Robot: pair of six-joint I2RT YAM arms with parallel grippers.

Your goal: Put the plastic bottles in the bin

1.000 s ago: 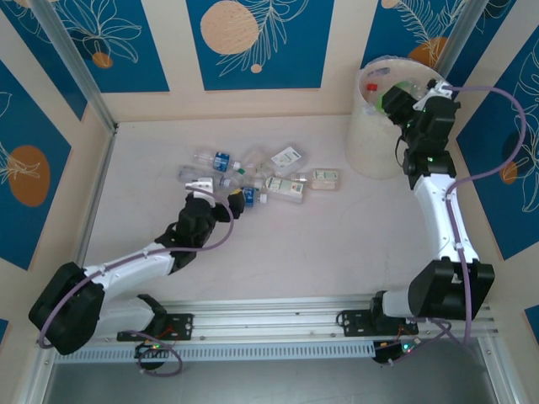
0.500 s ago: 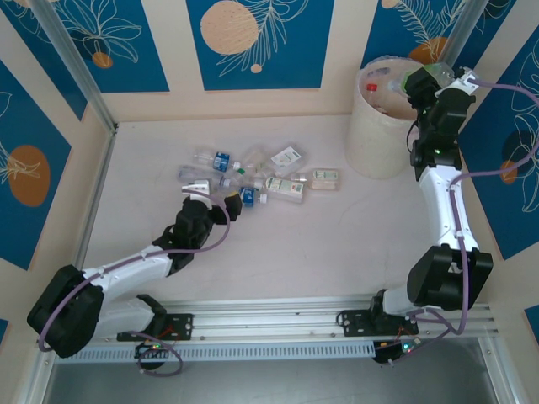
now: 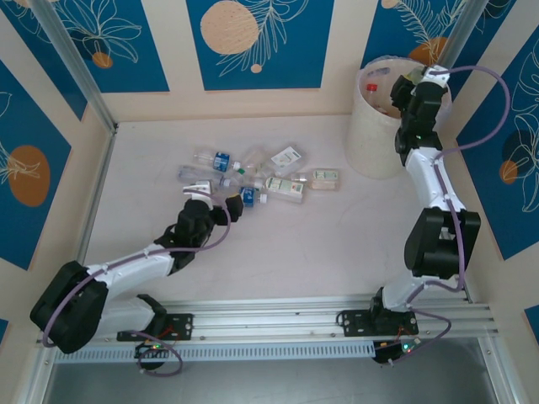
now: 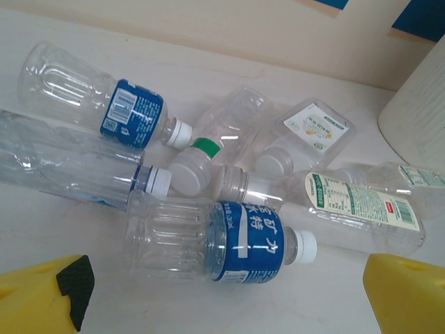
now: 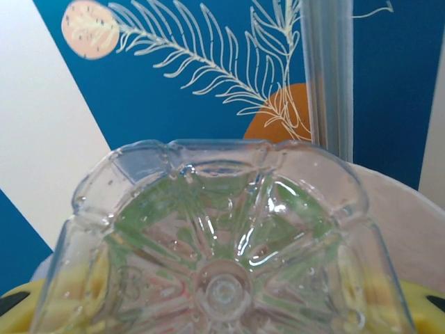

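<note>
My right gripper stays directly over the bin's opening next and spreads its fingers to release the bottle, which is already inside the bin's rim.
Several plastic bottles lie in a loose pile on the table's far middle. My left gripper stands open just short of a clear bottle with a blue label, its yellow fingers wide on either side and not touching it. More bottles lie behind it. My right gripper hangs over the rim of the off-white bin, shut on a clear green-tinted bottle whose base faces the wrist camera. A red-capped bottle lies inside the bin.
The bin stands in the far right corner against blue patterned walls. A metal post rises behind it. Bare table lies between the pile and the arm bases, with an aluminium rail along the near edge.
My right arm has swung with its bottle farther back over the bin and slightly down. The left arm has hardly moved.
</note>
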